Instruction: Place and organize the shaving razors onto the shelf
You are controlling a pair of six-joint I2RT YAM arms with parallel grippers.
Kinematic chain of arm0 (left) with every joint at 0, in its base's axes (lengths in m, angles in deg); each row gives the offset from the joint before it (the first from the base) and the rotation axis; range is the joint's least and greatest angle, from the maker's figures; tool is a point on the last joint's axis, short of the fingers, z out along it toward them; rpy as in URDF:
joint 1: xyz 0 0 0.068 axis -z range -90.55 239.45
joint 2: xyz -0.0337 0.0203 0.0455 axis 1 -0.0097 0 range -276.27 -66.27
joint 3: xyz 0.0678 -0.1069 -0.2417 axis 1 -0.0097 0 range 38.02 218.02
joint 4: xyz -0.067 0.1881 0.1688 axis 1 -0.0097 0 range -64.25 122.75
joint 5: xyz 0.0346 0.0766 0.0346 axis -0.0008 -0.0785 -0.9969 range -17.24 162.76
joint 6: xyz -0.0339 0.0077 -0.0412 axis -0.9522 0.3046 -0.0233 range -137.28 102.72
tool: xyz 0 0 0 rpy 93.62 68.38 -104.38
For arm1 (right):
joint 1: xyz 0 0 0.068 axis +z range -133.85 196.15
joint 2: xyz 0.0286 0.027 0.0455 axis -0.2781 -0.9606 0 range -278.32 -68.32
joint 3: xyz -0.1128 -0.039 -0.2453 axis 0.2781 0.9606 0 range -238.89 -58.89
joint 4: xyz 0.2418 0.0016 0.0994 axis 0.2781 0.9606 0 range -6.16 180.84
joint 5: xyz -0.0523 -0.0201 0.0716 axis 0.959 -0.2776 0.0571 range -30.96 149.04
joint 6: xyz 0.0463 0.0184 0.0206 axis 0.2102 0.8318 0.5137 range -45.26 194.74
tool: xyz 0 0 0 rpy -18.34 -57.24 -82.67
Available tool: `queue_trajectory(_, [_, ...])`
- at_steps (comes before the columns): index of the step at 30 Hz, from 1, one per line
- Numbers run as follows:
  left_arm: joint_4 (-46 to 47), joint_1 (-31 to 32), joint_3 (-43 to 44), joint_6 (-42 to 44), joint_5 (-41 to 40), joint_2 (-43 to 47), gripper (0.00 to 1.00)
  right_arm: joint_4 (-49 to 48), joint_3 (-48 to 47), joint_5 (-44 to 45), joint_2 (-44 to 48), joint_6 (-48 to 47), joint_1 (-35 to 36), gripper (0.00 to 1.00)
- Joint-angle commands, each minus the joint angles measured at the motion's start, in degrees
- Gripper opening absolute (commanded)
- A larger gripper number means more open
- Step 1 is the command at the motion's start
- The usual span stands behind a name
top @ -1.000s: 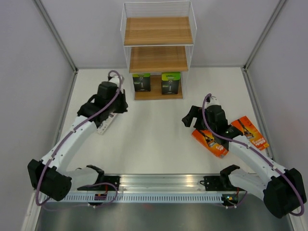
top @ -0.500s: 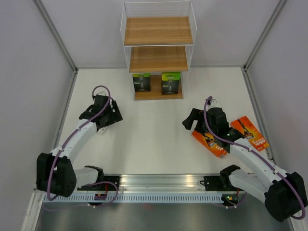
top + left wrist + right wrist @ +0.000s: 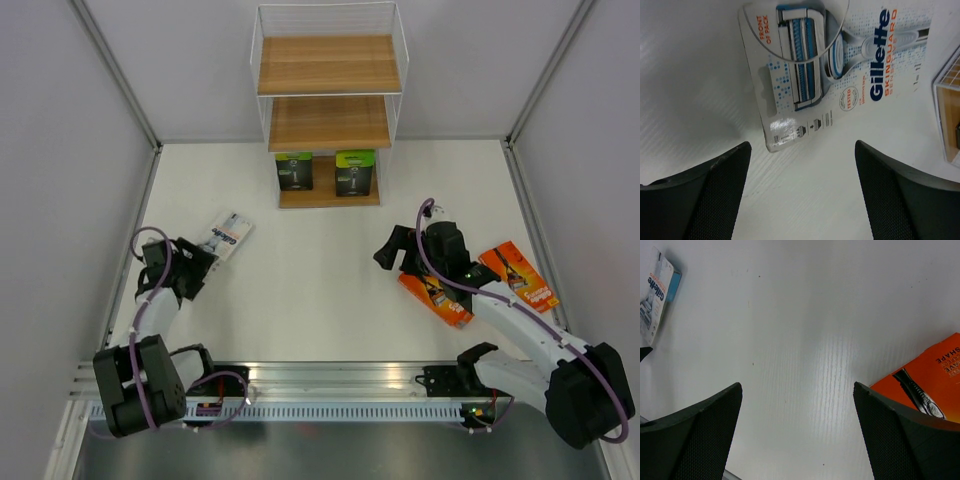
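The left gripper tilts toward level next, then rolls sideways onto the blister pack's near edge (image 3: 217, 259) (image 3: 787, 140).
The shelf (image 3: 329, 110) stands at the far middle, with two black-and-green razor packs (image 3: 294, 171) (image 3: 355, 172) upright on its bottom board. A clear-and-light-blue blister pack (image 3: 226, 235) (image 3: 840, 65) lies flat on the table, just ahead of my left gripper (image 3: 192, 268) (image 3: 802, 150), which is open and empty. Two orange packs (image 3: 437, 296) (image 3: 520, 275) lie flat at the right. My right gripper (image 3: 395, 250) (image 3: 797, 390) is open over bare table, with the nearer orange pack (image 3: 930, 380) beside its right finger.
White walls close in the table on the left, right and far sides. A metal rail (image 3: 340, 385) with both arm bases runs along the near edge. A corner of the shelf (image 3: 947, 115) shows at the right of the left wrist view.
My left gripper has opened and let go of the blister pack, and the left arm has drawn back toward the near left. The right arm has hardly moved.
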Motion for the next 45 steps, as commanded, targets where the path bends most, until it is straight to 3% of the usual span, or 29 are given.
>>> queue_trajectory(1, [8.76,-2.90,-2.07,-2.97,3.99,0.32,0.88,-2.78,0.06,-1.05,-1.16,0.24,0.12,0.98])
queue_trajectory(11, [33.29,-4.58,-9.19,-9.56,5.22,-9.78,0.79,-3.66,-1.88,-0.62,-4.24,0.24,0.21,0.98])
queue_trajectory(14, [37.77,-4.58,-10.33,-9.92,4.52,-11.90,0.68,-3.57,-2.67,-0.09,-5.11,0.24,0.12,0.98])
queue_trajectory(16, [40.32,-4.58,-11.21,-9.57,4.08,-12.25,0.48,-3.48,-3.11,-0.09,-5.90,0.15,0.12,0.98])
queue_trajectory(20, [42.18,-4.49,-10.78,-6.49,3.99,-12.51,0.24,-3.04,-3.72,0.09,-7.31,0.33,0.21,0.98])
queue_trajectory(21, [41.49,-4.49,-10.34,-6.05,3.38,-12.69,0.02,-3.04,-3.98,0.09,-7.66,0.24,0.21,0.98])
queue_trajectory(27, [44.29,-4.75,-8.14,-3.50,5.39,-14.28,0.02,-2.69,-5.04,0.44,-9.42,0.33,0.30,0.98])
queue_trajectory(32, [34.13,-4.67,-2.53,-1.75,9.61,-6.73,0.02,-2.86,-7.06,-0.17,-10.21,0.06,0.91,0.98])
queue_trajectory(38, [13.13,-2.56,11.52,8.17,18.47,1.63,0.02,-6.29,-9.52,-1.84,-11.18,-3.62,3.54,0.98])
queue_trajectory(41, [-0.65,1.91,19.26,16.87,16.31,4.43,0.02,-7.86,-9.97,-3.94,-11.53,-5.82,4.25,0.98])
queue_trajectory(45, [-9.66,9.03,27.95,25.30,14.02,5.42,0.02,-12.09,-8.73,-5.80,-9.25,-5.56,4.52,0.98])
